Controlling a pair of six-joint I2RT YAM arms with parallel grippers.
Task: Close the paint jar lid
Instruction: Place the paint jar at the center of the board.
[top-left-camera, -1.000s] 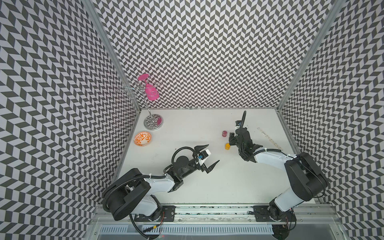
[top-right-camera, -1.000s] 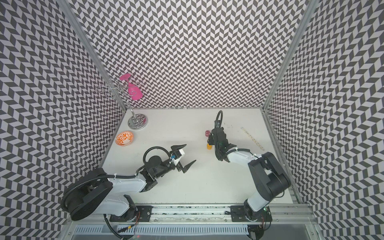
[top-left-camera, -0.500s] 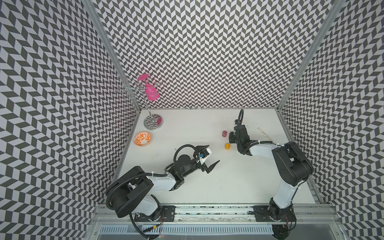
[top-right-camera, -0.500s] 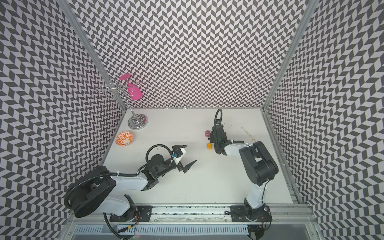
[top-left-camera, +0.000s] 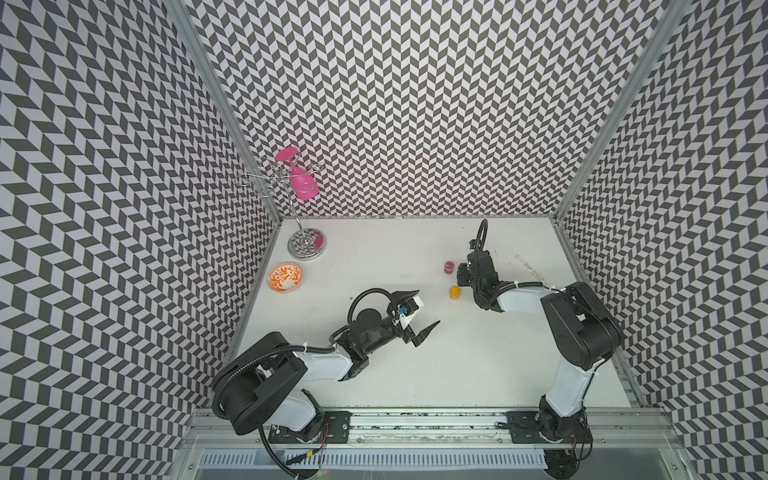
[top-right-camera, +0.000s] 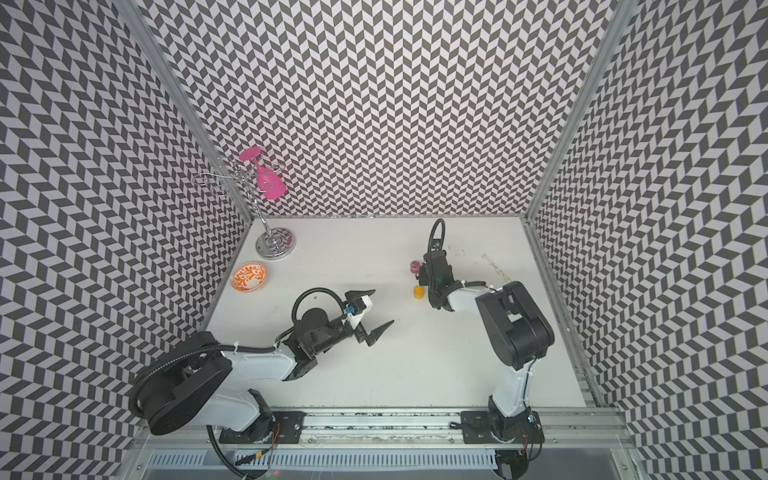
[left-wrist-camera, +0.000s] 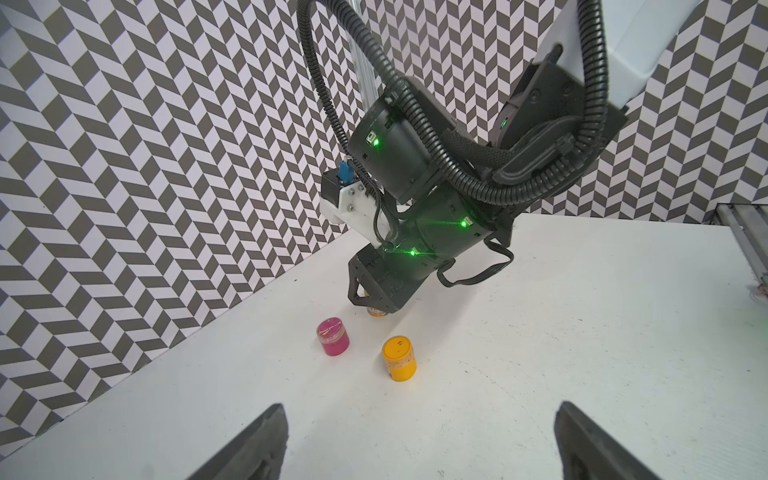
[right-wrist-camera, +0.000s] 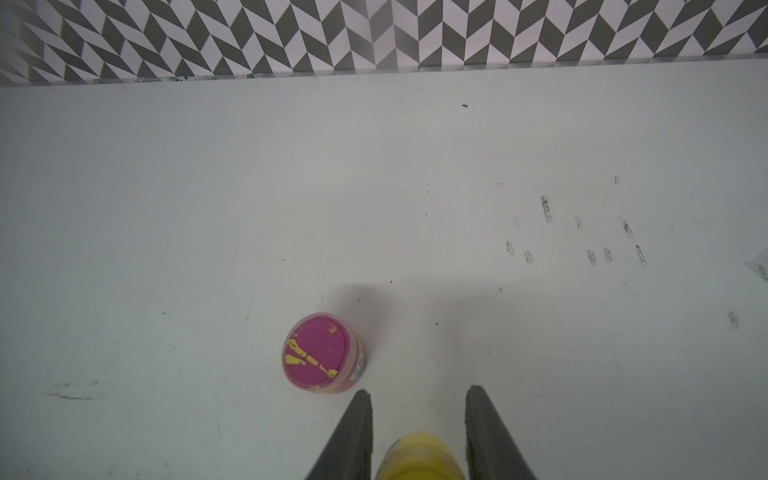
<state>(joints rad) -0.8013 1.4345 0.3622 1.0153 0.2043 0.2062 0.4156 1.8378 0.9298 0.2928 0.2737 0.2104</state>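
Note:
I will next lower the held yellow paint jar with my right gripper onto the white tabletop beside the pink jar, the spot below my gripper, and let it go once it stands.
My right gripper is shut on a yellow paint jar, low over the white table; the left wrist view shows only the jar's lower edge under that gripper. Whether its lid is on is hidden. Just beside it stands a pink jar whose pink lid is streaked with yellow. Another yellow jar stands nearby, lid on. My left gripper hangs open and empty, well short of the jars.
A chrome glass rack with a pink wine glass stands at the back left. An orange patterned bowl sits in front of it. A clear strip lies near the right wall. Patterned walls close three sides.
The right arm's elbow has swung in toward the middle and its wrist has shifted slightly backward, still shut on the jar. The left gripper and the two standing jars have barely moved.

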